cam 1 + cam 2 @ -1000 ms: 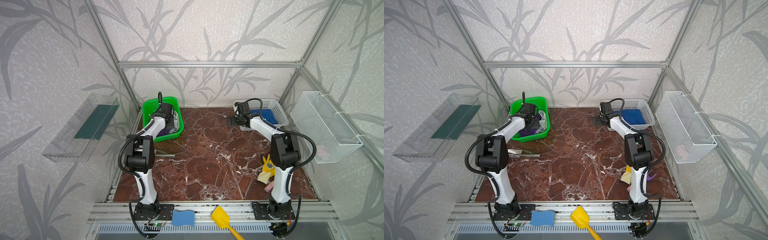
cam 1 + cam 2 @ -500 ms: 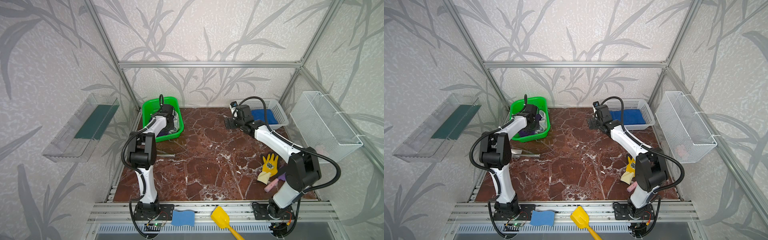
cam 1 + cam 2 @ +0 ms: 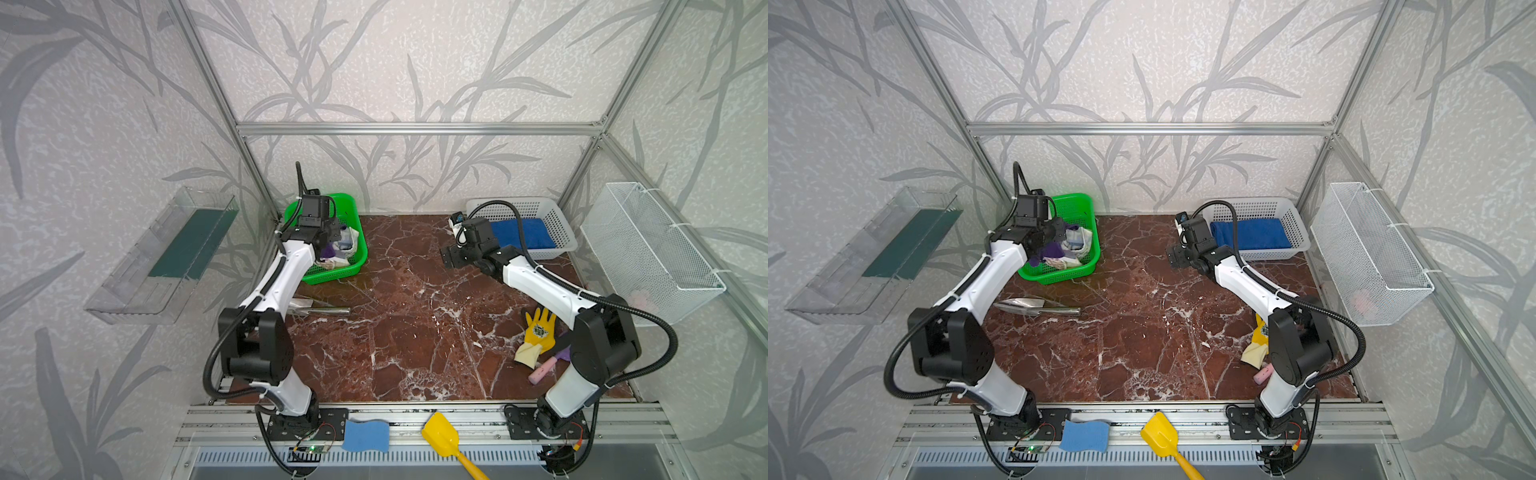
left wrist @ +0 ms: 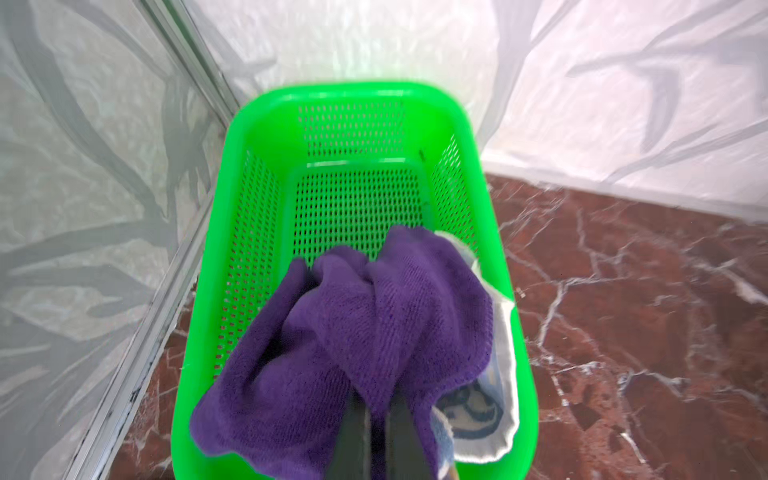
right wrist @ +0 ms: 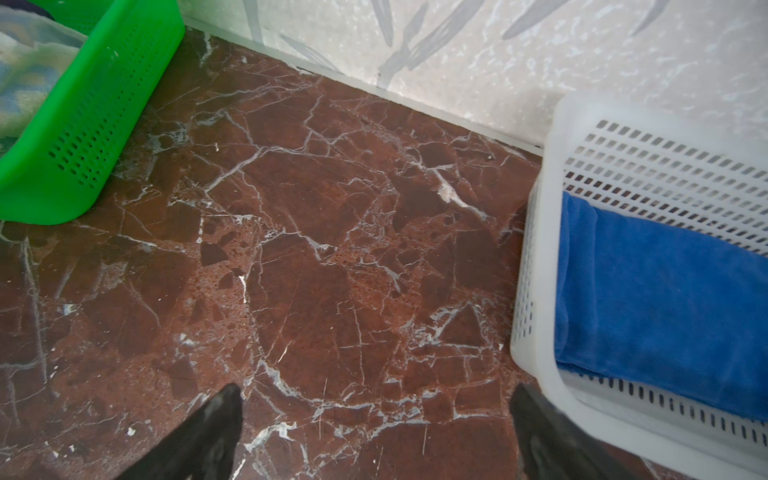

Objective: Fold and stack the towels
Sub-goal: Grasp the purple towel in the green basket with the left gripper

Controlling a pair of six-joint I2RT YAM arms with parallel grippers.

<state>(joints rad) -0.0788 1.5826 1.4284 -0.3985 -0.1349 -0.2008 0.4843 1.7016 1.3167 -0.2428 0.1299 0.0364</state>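
The cream-white towel (image 4: 503, 374) is bunched together with the fold, so next the left gripper should move down into the near half of the green basket and let go of the fold.
A dark purple towel (image 4: 374, 324) lies bunched in the green basket (image 4: 345, 93) at the back left, and my left gripper (image 4: 376, 409) is shut on a fold of it. Beside it in the same basket sits the cream-white towel (image 4: 503, 374) with blue print. In both top views the left gripper (image 3: 328, 241) reaches into the green basket (image 3: 332, 274). The royal blue towel (image 5: 665, 299) lies folded in the white basket (image 5: 540, 249) at the back right. My right gripper (image 5: 376, 399) hangs open over bare marble just left of that basket, holding nothing.
A metal scoop (image 3: 320, 307) lies on the table near the left arm. A yellow glove (image 3: 538, 332) and a pink object (image 3: 542, 370) lie by the right arm's base. A wire basket (image 3: 648, 249) hangs on the right wall, a clear shelf (image 3: 166, 257) on the left.
My left gripper has closed on the purple towel in the green basket. My right arm has drawn back from the white basket toward the table's middle, staying open.
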